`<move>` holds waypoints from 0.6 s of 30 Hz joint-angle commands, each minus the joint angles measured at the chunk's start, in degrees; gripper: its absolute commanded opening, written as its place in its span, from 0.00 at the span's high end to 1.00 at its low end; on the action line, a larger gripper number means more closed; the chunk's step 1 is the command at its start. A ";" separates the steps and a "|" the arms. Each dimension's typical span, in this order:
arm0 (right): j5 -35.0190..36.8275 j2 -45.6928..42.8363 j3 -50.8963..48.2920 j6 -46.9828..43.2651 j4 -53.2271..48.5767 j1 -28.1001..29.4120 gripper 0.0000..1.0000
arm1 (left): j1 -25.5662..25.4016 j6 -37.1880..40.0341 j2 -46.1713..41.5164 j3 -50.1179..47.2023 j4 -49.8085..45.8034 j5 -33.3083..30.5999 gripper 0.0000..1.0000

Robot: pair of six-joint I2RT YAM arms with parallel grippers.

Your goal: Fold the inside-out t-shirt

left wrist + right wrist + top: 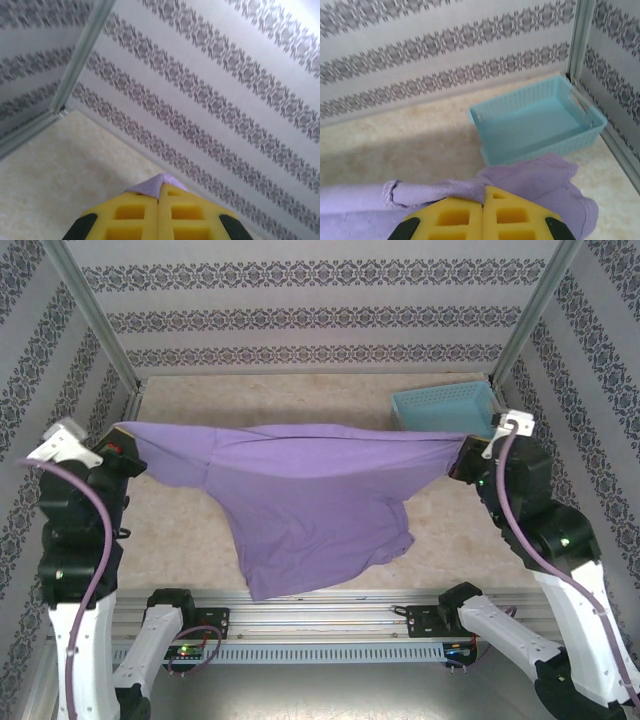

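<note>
My right gripper moves outward and down next to let go of the shirt on the bare tabletop (368, 400) (451, 116) beside the basket, a spot outward and below my gripper.
The lavender-purple inside-out t-shirt (300, 490) hangs stretched between both arms above the table, its lower part drooping toward the near rail. At the shirt's left end my left gripper (122, 437) is shut on a corner of it. In the left wrist view a small purple fold (159, 184) pokes out between the closed yellow fingers (131, 215). My right gripper (462, 448) pinches the shirt's right end. In the right wrist view bunched purple cloth (530, 175) is clamped between the closed yellow fingers (510, 215).
A light blue lattice basket (445, 405) stands at the far right corner, just beyond the right gripper; in the right wrist view the basket (535, 122) has nothing in it. Patterned walls and metal posts (90, 315) enclose the beige tabletop (180, 530).
</note>
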 commanded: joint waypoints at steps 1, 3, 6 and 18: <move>0.20 -1.06 5.66 -3.42 1.52 -0.56 1.00 | 0.87 2.45 -1.63 3.47 -1.44 -6.92 1.00; -0.64 -0.80 7.57 -3.83 3.08 -0.60 1.00 | 0.95 3.36 -1.53 4.49 -0.33 -7.94 1.00; -1.98 1.70 8.58 -4.29 6.33 -0.59 1.00 | 0.91 3.82 1.42 5.44 1.31 -8.13 1.00; -5.13 30.84 9.58 -9.33 23.21 -1.89 1.00 | 1.00 7.88 33.48 7.36 15.55 -12.88 1.00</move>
